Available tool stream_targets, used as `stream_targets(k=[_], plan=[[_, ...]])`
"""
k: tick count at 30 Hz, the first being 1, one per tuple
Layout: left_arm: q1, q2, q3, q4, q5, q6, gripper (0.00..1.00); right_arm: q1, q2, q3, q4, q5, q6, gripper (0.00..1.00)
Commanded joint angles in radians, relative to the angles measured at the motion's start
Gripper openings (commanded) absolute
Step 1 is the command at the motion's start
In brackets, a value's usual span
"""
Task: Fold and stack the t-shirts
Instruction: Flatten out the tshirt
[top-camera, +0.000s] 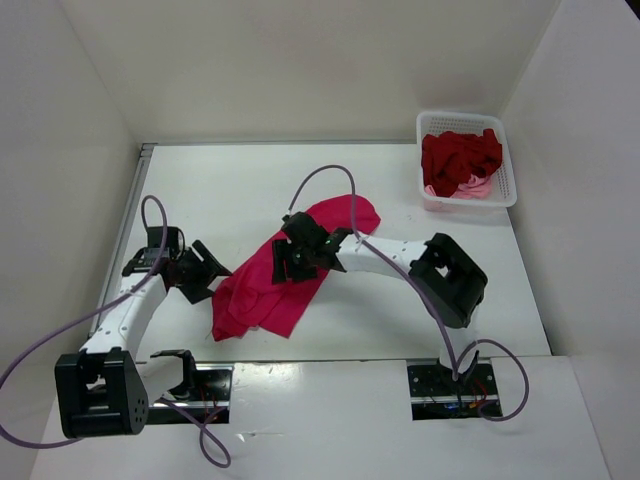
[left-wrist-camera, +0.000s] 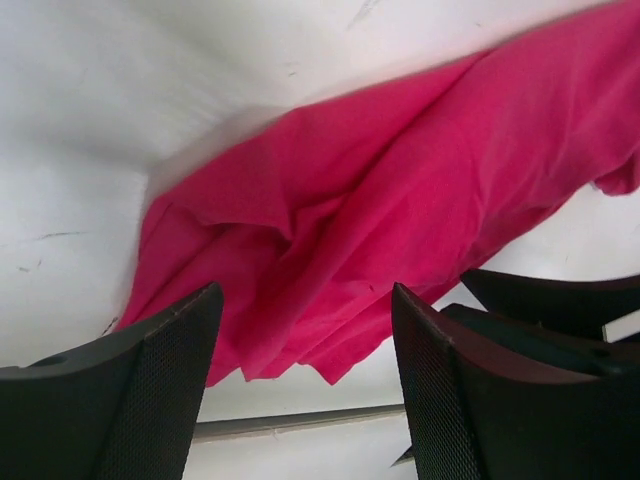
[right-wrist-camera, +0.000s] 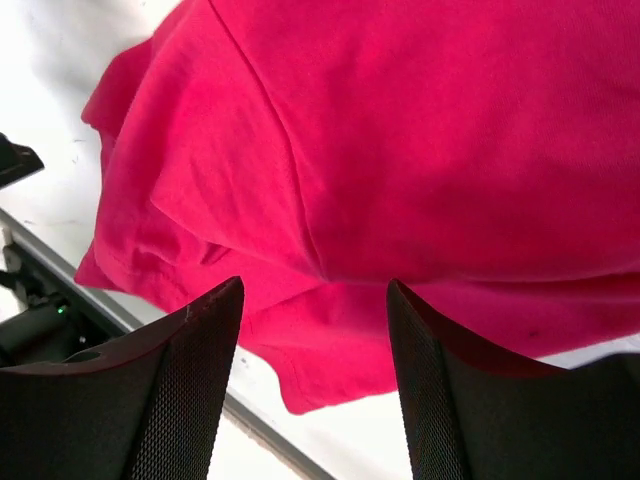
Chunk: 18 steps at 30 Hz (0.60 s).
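I need to move my right gripper down onto the magenta-red t-shirt's fold edge (top-camera: 277, 288) (right-wrist-camera: 318, 279) next and close it there, because that edge is below my right gripper, lined up between its open fingers.
The bright magenta-red t-shirt (top-camera: 270, 285) lies crumpled in a long diagonal heap in the middle of the table; it also shows in the left wrist view (left-wrist-camera: 400, 200) and the right wrist view (right-wrist-camera: 400, 150). My left gripper (top-camera: 207, 272) is open and empty just left of the shirt's lower end. My right gripper (top-camera: 290, 257) is open and empty above the shirt's middle. The dark crimson t-shirt (top-camera: 460, 157) lies bunched in the white basket (top-camera: 507, 165), on top of the light pink t-shirt (top-camera: 478, 186), of which only an edge shows.
The white mesh basket stands at the table's back right corner. White walls enclose the table on the left, back and right. The table's near edge (left-wrist-camera: 300, 420) runs just past the shirt's lower end.
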Motion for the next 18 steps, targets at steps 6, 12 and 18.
stream_targets(k=[6,12,18], plan=[[0.002,0.03,-0.101,0.094,-0.014,-0.099,0.74,0.023,0.098,0.126,-0.009,0.094,-0.036,0.63],[-0.007,0.146,-0.091,0.158,-0.069,-0.061,0.64,0.023,0.098,0.159,-0.019,0.134,-0.036,0.16],[-0.047,0.248,-0.049,0.207,-0.06,-0.052,0.26,0.023,-0.033,0.162,-0.065,0.203,-0.036,0.0]])
